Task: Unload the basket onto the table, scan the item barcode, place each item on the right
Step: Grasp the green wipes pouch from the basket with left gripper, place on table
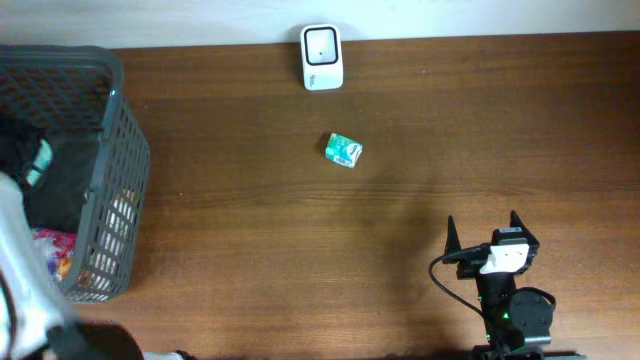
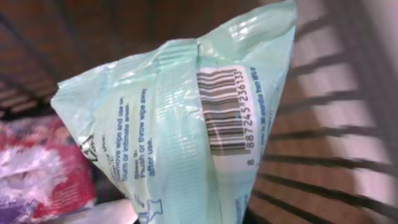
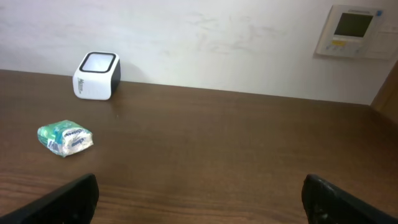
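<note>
My left gripper rises from the basket next, crosses to the open table, then lowers beside the small green packet, because the wipes packet it holds still has to be unloaded onto the table.
A mint-green wipes packet (image 2: 180,130) fills the left wrist view, its barcode (image 2: 224,112) facing the camera. My left gripper (image 2: 201,214) is inside the basket and shut on the packet's lower end; its fingers are hidden behind the packet. From overhead, only a teal bit of the wipes packet (image 1: 38,165) shows by the left arm. The white scanner (image 1: 321,57) (image 3: 96,76) stands at the table's far edge. My right gripper (image 1: 482,228) (image 3: 199,199) hangs open over bare table at the near right, holding nothing.
The grey wire basket (image 1: 120,180) stands at the table's left end, with red and pink packs (image 2: 37,162) in it. A small green packet (image 1: 343,150) (image 3: 65,137) lies on the table in front of the scanner. A wall panel (image 3: 354,31) is mounted behind.
</note>
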### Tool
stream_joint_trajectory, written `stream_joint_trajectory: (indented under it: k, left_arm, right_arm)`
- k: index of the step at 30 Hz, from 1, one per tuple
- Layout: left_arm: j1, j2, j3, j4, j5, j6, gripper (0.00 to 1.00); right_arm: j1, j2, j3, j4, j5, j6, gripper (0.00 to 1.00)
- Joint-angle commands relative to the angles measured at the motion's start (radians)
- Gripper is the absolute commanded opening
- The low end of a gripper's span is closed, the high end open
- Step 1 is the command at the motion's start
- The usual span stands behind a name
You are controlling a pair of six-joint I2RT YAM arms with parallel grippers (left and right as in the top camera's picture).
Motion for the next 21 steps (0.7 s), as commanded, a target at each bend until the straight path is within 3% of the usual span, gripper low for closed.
stream_joint_trajectory:
  k: [1,3,4,5,10,12,16,18,20,21]
  left_arm:
    - [-0.003,-0.182,0.018,0.047,0.339,0.004,0.0]
    - [-0.089,-0.233,0.018,0.086,0.5,0.004,0.0]
    - [-0.134,-0.239,0.018,0.1,0.514,0.004,0.0]
    - [-0.25,-0.24,0.018,0.137,0.469,0.021,0.0]
    - [-0.769,-0.232,0.018,0.136,-0.106,0.229,0.0]
    - [-0.905,-0.191,0.017,0.135,-0.145,0.285,0.0]
    - [-1.054,0.06,0.017,0.097,-0.145,0.325,0.03]
    - [-1.065,0.144,0.017,0.092,-0.145,0.325,0.04]
    - [-1.065,0.237,0.017,0.095,-0.14,0.324,0.12]
    - [-1.067,0.3,0.017,0.111,-0.078,0.324,0.14]
  right_arm:
    - [0.006,-0.007,-0.007,-0.005,0.002,-0.003,0.99]
    - [0.006,-0.007,-0.007,-0.005,0.002,-0.003,0.99]
    - [0.006,-0.007,-0.007,-0.005,0.002,-0.003,0.99]
    - [0.006,-0.007,-0.007,-0.005,0.002,-0.003,0.99]
    - [0.006,-0.007,-0.007,-0.005,0.002,-0.003,0.99]
    - [0.006,-0.007,-0.007,-0.005,0.002,-0.003,0.99]
    - [0.006,-0.007,-0.007,-0.005,0.002,-0.003,0.99]
    - [0.006,-0.007,-0.007,-0.005,0.002,-0.003,0.99]
    - [0.006,-0.007,-0.007,-0.005,0.002,-0.003,0.99]
    - [0.006,-0.007,-0.007,-0.005,0.002,-0.003,0.99]
